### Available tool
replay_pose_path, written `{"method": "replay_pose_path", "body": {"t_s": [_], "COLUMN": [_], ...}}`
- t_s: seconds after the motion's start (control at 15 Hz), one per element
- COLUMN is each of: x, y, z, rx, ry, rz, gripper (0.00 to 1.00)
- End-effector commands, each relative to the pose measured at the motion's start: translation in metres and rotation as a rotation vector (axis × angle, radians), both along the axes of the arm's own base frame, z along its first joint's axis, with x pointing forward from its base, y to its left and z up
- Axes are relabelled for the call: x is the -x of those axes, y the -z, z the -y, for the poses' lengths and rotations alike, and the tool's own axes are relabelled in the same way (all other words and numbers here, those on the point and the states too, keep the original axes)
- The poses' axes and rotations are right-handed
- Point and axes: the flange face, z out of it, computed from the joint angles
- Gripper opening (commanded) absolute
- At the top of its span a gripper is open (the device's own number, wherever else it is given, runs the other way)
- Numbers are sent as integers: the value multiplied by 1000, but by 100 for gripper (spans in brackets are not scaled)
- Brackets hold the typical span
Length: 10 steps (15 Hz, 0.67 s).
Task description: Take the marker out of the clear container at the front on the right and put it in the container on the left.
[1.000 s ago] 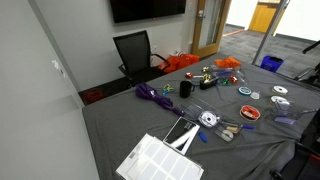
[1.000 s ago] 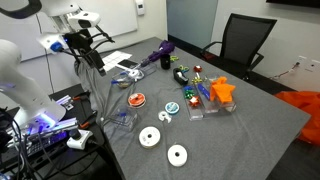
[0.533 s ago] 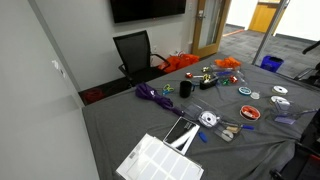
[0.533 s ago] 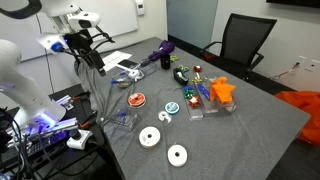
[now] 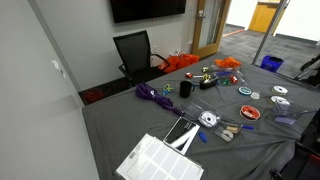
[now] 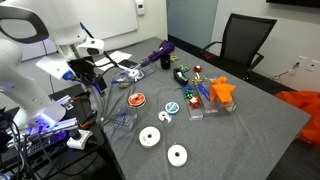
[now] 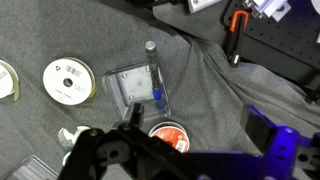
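The marker's grey end [image 7: 151, 50] sticks out past the clear container's rim, so my open gripper needs to come down onto it next, with a finger on each side of it.
In the wrist view a clear container [image 7: 137, 86] lies on the grey cloth with a blue marker [image 7: 157, 92] inside it. My gripper [image 7: 200, 140] hangs above and beside it, jaws wide apart and empty. One finger [image 7: 268, 132] is lit purple-blue. In an exterior view the gripper [image 6: 88, 74] is above the table's near corner, up and away from the clear container [image 6: 124, 118]. Another clear box [image 6: 129, 74] lies further back by the arm.
An orange-red ribbon spool [image 7: 167, 133] lies next to the container, also seen in an exterior view [image 6: 137, 99]. White tape rolls [image 7: 68, 80] [image 6: 150, 137] lie nearby. Gift bows, desk supplies, a purple object [image 6: 157, 54] and a black chair [image 6: 243, 40] lie beyond. The table edge is close.
The arm has lowered and bent forward, bringing the gripper down toward the table's near corner. Nothing on the table has moved.
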Motion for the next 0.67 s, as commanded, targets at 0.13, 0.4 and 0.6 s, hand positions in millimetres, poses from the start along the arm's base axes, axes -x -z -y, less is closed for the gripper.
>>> {"method": "replay_pose_path", "body": {"t_s": [0.13, 0.4, 0.6], "x": [2, -2, -3], "y": [51, 80, 100], "z": [22, 30, 34], "rx": [-2, 25, 43], "ry": [-33, -24, -34], "rz": [-56, -84, -101], "gripper": [100, 100, 100]}}
